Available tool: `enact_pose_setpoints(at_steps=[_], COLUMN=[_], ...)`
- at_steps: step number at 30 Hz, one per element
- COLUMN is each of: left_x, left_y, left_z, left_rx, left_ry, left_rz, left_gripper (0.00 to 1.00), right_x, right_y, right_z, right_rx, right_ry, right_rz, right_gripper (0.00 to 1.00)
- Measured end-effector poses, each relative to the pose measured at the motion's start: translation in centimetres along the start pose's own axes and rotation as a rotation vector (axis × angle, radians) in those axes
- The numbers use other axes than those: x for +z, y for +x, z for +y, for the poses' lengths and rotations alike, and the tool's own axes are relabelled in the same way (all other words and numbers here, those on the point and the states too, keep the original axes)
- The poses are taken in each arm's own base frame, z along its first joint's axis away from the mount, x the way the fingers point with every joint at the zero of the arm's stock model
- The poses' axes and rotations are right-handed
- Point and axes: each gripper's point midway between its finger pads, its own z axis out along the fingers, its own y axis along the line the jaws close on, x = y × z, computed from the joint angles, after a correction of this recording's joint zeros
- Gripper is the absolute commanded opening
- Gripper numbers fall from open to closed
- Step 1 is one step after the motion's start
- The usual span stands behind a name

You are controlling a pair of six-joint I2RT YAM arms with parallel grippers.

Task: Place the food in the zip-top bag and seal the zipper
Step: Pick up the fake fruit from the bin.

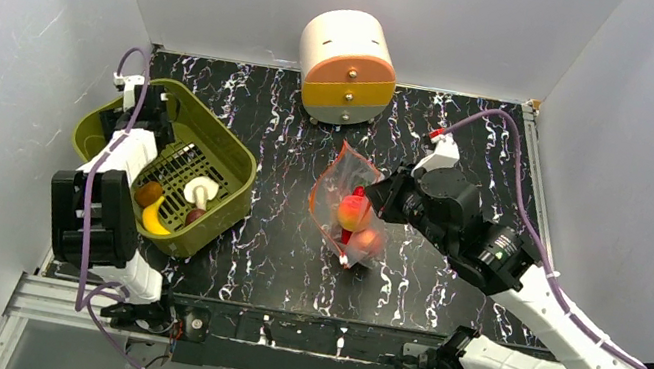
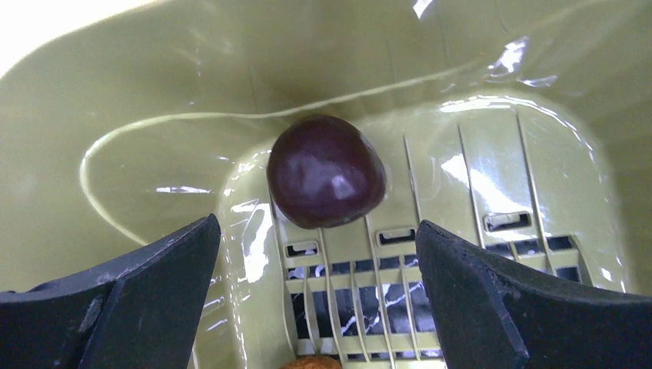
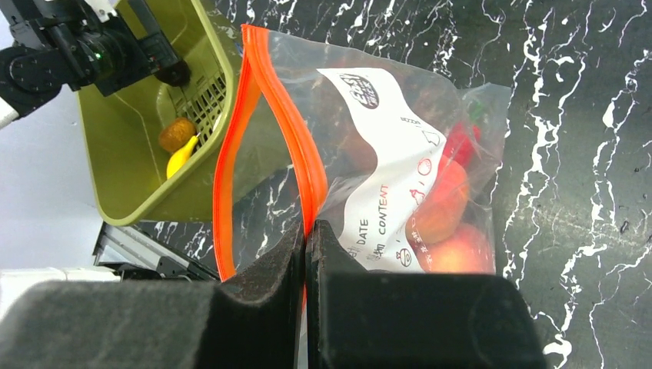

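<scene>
The dark purple ball [image 2: 326, 171] still lies ahead of the fingers, so next my left gripper will lower deeper into the far corner of the olive basket to straddle it.
The clear zip-top bag [image 1: 334, 189] stands on the black marbled table, its mouth open. Its orange zipper [image 3: 286, 131] forms a loop, and my right gripper [image 3: 306, 231] is shut on one side of that strip. Pink-red round fruits [image 3: 442, 201] and a red piece lie inside the bag. My left gripper [image 2: 317, 284] is open inside the far corner of the olive basket [image 1: 240, 167]. A dark purple ball [image 2: 326, 171] rests on the basket floor just ahead of its fingertips, untouched. More food lies in the basket: a yellow banana [image 1: 157, 218], a brown piece [image 1: 149, 193] and a white mushroom [image 1: 201, 190].
A white and orange drawer box [image 1: 347, 66] stands at the back wall. Grey walls close in the table on the left, right and rear. The basket's high sides surround the left gripper.
</scene>
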Motion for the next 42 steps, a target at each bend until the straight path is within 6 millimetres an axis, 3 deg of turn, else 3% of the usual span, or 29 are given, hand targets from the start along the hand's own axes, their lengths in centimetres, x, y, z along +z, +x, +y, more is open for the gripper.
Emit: enact_pose_setpoints(at_steps=[14, 22, 28, 35, 42], left_x=[3.1, 3.9, 4.6, 5.1, 4.8], left_y=[0.2, 0.4, 0.9, 2.1, 1.8], left_z=[0.2, 0.4, -0.7, -1.4, -1.8], left_rx=[-0.019, -0.032, -0.028, -0.012, -0.011], left_ry=[-0.029, -0.024, 0.025, 0.056, 0.087], left_rz=[0.017, 0.025, 0.05, 0.093, 0.103], left_gripper=[0.97, 0.92, 0.88, 0.77, 0.65], right_x=[0.3, -0.2, -0.7, -0.7, -0.9], right_y=[0.9, 0.8, 0.5, 0.5, 0.3], right_z=[-0.6, -0.8, -0.7, -0.7, -0.6], right_rx=[0.01, 0.013, 0.021, 0.021, 0.023], right_ry=[0.033, 0.041, 0.031, 0.031, 0.026], right_rz=[0.038, 0.037, 0.025, 0.024, 0.018], right_gripper=[0.0, 0.0, 0.0, 0.0, 0.0])
